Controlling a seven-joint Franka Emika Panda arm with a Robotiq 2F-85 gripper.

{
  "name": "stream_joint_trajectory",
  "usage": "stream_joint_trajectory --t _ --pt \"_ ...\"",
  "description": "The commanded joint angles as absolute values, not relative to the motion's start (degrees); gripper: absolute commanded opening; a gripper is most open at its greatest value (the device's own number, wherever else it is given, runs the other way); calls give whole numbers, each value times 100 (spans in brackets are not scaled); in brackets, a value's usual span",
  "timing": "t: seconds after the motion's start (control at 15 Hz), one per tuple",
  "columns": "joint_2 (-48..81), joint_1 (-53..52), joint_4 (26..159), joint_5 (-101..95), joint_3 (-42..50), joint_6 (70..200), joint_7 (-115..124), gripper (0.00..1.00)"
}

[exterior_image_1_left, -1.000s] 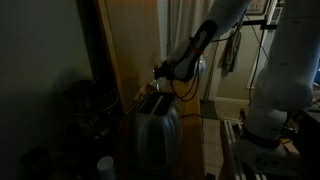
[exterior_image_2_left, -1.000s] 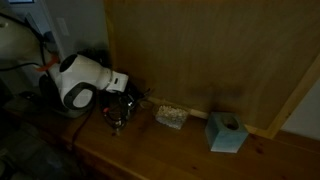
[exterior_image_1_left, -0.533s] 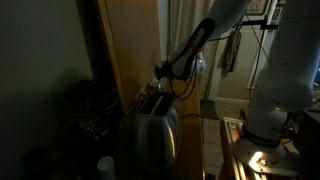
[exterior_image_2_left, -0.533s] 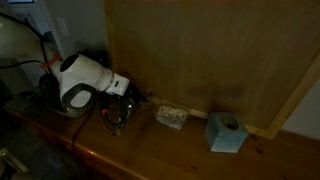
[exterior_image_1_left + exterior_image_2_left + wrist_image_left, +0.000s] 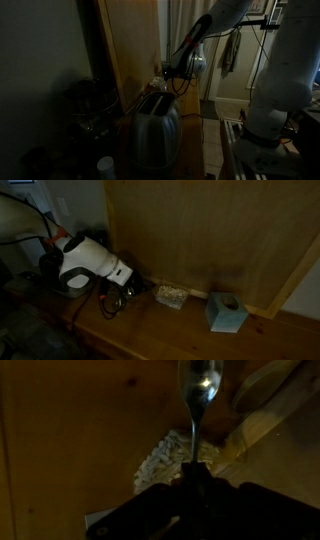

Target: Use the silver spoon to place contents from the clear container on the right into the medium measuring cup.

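Bare counter beside the clear container lies below my gripper on the left in the wrist view. Next, my gripper will move left that way, go lower and let go of the spoon.
The scene is dark. In the wrist view my gripper is shut on the handle of the silver spoon, whose bowl points away at the top of the frame. Beyond the spoon lies the clear container with pale grainy contents. In an exterior view the gripper hangs just left of that container on the wooden counter. Dark metal shapes below the gripper may be the measuring cups; I cannot tell them apart.
A teal tissue box stands right of the container. A wooden panel wall rises right behind the counter. In an exterior view a shiny toaster stands in front of the gripper, with dark appliances to its left.
The arm has risen slightly and shifted toward the clear container, the spoon still in the gripper. Nothing else moved.
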State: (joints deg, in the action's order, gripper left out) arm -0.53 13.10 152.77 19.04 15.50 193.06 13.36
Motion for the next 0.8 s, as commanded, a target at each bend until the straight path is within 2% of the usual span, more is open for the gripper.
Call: stream_joint_trajectory --t 0.0,0.6,0.67,0.73 --pt "-26 1425 15136 2490 1594 18943 1055 2" --pt "239 1700 15014 2324 1821 18775 1545 2" --pt "265 1713 14983 2316 1831 18767 1546 9" --pt "271 1713 14987 2314 1831 18767 1546 9"
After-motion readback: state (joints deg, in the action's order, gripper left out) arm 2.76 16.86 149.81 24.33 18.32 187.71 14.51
